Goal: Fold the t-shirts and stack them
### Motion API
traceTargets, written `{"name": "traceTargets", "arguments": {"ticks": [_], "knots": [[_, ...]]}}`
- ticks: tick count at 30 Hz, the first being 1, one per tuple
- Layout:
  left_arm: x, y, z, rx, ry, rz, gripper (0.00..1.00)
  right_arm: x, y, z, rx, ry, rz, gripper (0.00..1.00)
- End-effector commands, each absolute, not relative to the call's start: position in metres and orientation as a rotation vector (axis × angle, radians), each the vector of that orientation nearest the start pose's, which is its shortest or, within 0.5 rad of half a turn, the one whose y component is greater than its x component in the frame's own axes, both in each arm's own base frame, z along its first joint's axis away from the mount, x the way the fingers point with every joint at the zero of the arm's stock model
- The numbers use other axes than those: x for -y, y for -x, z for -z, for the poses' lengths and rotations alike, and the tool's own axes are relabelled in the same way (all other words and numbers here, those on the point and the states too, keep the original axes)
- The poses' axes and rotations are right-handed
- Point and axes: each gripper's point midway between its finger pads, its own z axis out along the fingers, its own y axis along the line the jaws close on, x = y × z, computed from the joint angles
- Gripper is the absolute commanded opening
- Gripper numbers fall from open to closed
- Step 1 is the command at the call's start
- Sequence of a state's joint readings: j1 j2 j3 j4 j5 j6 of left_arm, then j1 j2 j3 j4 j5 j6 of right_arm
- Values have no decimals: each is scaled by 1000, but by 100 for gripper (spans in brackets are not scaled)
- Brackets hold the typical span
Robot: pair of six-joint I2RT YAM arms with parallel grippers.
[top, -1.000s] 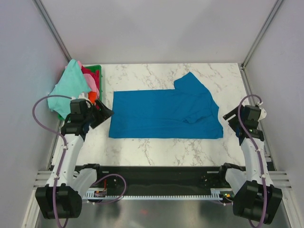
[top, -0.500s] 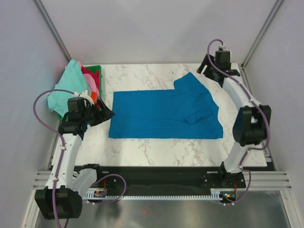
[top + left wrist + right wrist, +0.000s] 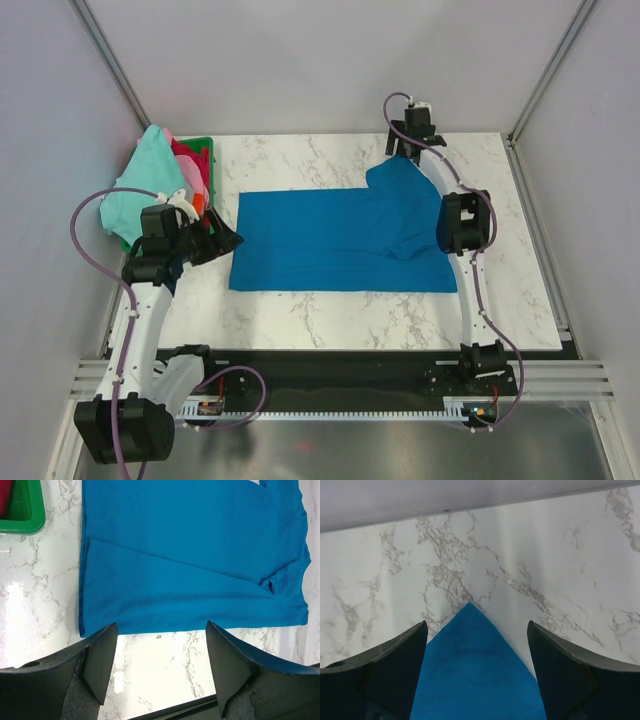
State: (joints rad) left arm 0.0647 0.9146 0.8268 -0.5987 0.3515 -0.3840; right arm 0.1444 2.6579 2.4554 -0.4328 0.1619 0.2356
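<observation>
The blue point is already between the open fingers of my right gripper. I need to lower my right gripper onto the tip of the far sleeve [image 3: 400, 160] [image 3: 471, 617] next and close it.
A bright blue t-shirt [image 3: 340, 242] lies flat on the marble table, one sleeve pointing to the far edge. My right gripper [image 3: 399, 149] hovers open over that sleeve's tip [image 3: 470, 670], and its fingers straddle the blue point without touching it [image 3: 477, 626]. My left gripper [image 3: 222, 240] is open just off the shirt's left hem; in the left wrist view [image 3: 161, 650] it has bare marble between its fingers and the blue t-shirt [image 3: 190, 555] ahead. Mint-green [image 3: 145, 182], magenta [image 3: 190, 160] and orange-red [image 3: 195, 203] t-shirts are piled at the left.
A green plastic basket [image 3: 203, 146] holds the pile at the table's far left corner; its corner [image 3: 22, 515] shows in the left wrist view. Grey walls close the table in on three sides. The black arm rail [image 3: 330, 365] runs along the near edge.
My right arm swung from the table's right side to the far edge and now sits over the sleeve tip, jaws slightly wider. The left arm barely shifted.
</observation>
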Motion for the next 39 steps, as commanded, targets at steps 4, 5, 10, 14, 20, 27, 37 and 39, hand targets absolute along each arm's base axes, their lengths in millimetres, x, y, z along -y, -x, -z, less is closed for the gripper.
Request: {"name": "traceTargets", "arguments": {"ticks": [4,5,10,14,20,27,37,39], "knots": [[60,-268,-188,-2218,251,602,78,-76,-700,-75,-2093,-127,72,89],[60,-268,-188,-2218,254,604,78,-77,-701,-75,-2087,-120,84,89],[58,-268,-189,-2212,258,607,78,-81,-696,-52,-2122,-104,126,74],[57,-269,-188,-2211,265,609,78,-79,-685,-32,-2182,-99,157,59],[57,-269,-188,-2211,267,613,78,-78,-672,-14,-2241,-97,169,52],[54,-269,-189,-2207,273,606,78,-86,-673,-12,-2249,-100,110,7],[38,-279,-176,-2238,407,545,75,-98,-666,-89,-2162,-51,11,0],[38,-289,-179,-2235,444,547,75,-102,-654,-121,-2128,-63,-35,0]]}}
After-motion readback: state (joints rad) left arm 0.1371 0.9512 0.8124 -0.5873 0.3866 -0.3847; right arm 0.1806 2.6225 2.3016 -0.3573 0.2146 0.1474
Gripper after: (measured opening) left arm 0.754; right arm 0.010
